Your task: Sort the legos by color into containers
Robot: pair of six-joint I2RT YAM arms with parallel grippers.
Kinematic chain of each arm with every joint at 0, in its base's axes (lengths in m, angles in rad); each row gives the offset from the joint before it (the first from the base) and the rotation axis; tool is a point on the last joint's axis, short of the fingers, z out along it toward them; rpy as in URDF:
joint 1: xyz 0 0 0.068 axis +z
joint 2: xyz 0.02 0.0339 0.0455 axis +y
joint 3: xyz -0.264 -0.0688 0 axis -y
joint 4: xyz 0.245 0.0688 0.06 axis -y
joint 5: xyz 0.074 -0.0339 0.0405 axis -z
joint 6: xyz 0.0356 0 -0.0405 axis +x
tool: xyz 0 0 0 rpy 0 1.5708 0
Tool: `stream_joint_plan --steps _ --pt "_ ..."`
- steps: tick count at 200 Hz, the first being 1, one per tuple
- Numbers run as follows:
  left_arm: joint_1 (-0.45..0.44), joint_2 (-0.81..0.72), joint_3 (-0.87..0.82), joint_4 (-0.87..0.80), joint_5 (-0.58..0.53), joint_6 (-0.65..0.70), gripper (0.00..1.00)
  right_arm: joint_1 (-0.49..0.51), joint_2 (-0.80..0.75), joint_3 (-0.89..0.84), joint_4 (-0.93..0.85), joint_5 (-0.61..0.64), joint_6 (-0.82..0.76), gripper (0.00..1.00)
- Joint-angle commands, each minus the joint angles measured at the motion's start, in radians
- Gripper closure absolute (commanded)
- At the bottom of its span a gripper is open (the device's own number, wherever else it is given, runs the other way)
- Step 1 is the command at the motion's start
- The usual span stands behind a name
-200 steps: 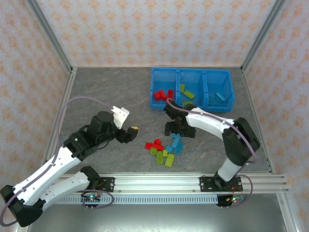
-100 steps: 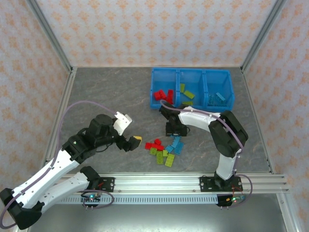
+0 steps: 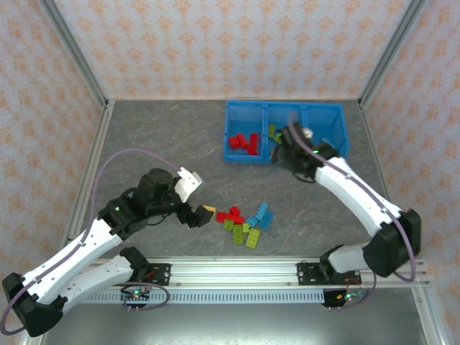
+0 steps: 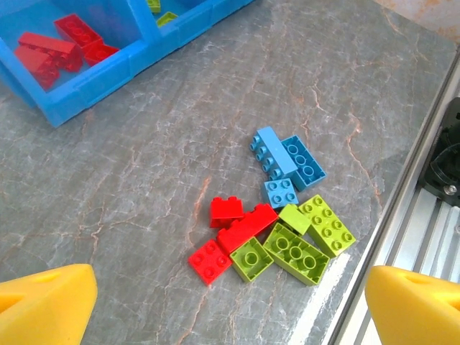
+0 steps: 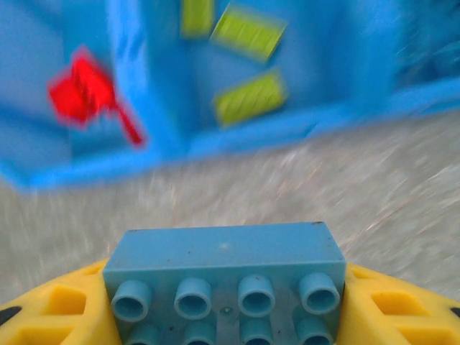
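Note:
The robot needs to carry the light blue brick outward with its right gripper next and let go of it over the bin holding blue bricks, because its color matches those bricks.
A loose pile of legos (image 3: 244, 221) in red (image 4: 241, 226), lime green (image 4: 296, 250) and light blue (image 4: 284, 159) lies on the grey table near its front. My left gripper (image 3: 203, 214) hovers just left of the pile, open and empty, with its yellow fingertips (image 4: 44, 302) spread wide. My right gripper (image 3: 282, 147) is at the front wall of the middle one of the blue containers (image 3: 227, 136) and is shut on a light blue brick (image 5: 223, 255). Red bricks (image 3: 243, 142) lie in the left bin, green bricks (image 5: 250, 97) in the middle bin, and blue bricks (image 3: 325, 146) in the right bin.
An aluminium rail (image 3: 237, 272) runs along the table's near edge, close to the pile (image 4: 431, 215). Patterned walls with metal posts (image 3: 79, 57) enclose the table. The left arm's purple cable (image 3: 118, 154) loops above its wrist.
My right gripper shut on a light blue brick at the pile and carried it up to the bins. My left gripper moved right toward the pile and opened wider.

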Motion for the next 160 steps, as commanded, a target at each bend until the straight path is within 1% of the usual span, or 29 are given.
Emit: stream_joint_plan --steps 1,12,24,35,53,63,76,97,111,132,144,160 --pt "-0.015 -0.002 0.030 0.041 0.003 -0.030 0.03 -0.218 -0.022 0.013 0.071 -0.046 -0.002 0.56" --pt "-0.023 -0.003 0.026 0.040 -0.007 -0.045 0.03 -0.338 0.024 0.026 0.110 -0.123 0.020 0.57" --pt "-0.028 -0.003 0.027 0.036 -0.025 -0.061 0.03 -0.419 0.119 0.084 0.108 -0.185 0.032 0.58" --pt "-0.033 -0.001 0.031 0.022 -0.060 -0.081 0.03 -0.457 0.224 0.174 0.070 -0.216 0.027 0.58" --pt "-0.036 0.014 0.051 -0.037 -0.191 -0.143 0.03 -0.503 0.369 0.293 0.024 -0.241 0.059 0.57" --pt "-0.036 0.021 0.058 -0.060 -0.205 -0.154 0.03 -0.521 0.420 0.326 0.036 -0.277 0.086 0.57" --pt "-0.037 0.019 0.053 -0.059 -0.221 -0.191 0.02 -0.534 0.490 0.385 0.030 -0.299 0.114 0.50" --pt "-0.039 0.017 0.035 -0.034 -0.275 -0.279 0.02 -0.536 0.582 0.493 -0.054 -0.264 0.125 0.36" --pt "-0.039 0.023 0.028 -0.016 -0.291 -0.327 0.02 -0.536 0.609 0.543 -0.099 -0.260 0.123 0.29" --pt "-0.038 0.049 0.020 -0.001 -0.318 -0.404 0.02 -0.536 0.597 0.567 -0.137 -0.275 0.112 0.22" --pt "-0.039 0.075 0.022 0.003 -0.324 -0.445 0.02 -0.536 0.567 0.552 -0.153 -0.277 0.106 0.18" --pt "-0.039 0.122 0.036 0.002 -0.293 -0.465 0.02 -0.536 0.493 0.489 -0.150 -0.301 0.101 0.15"
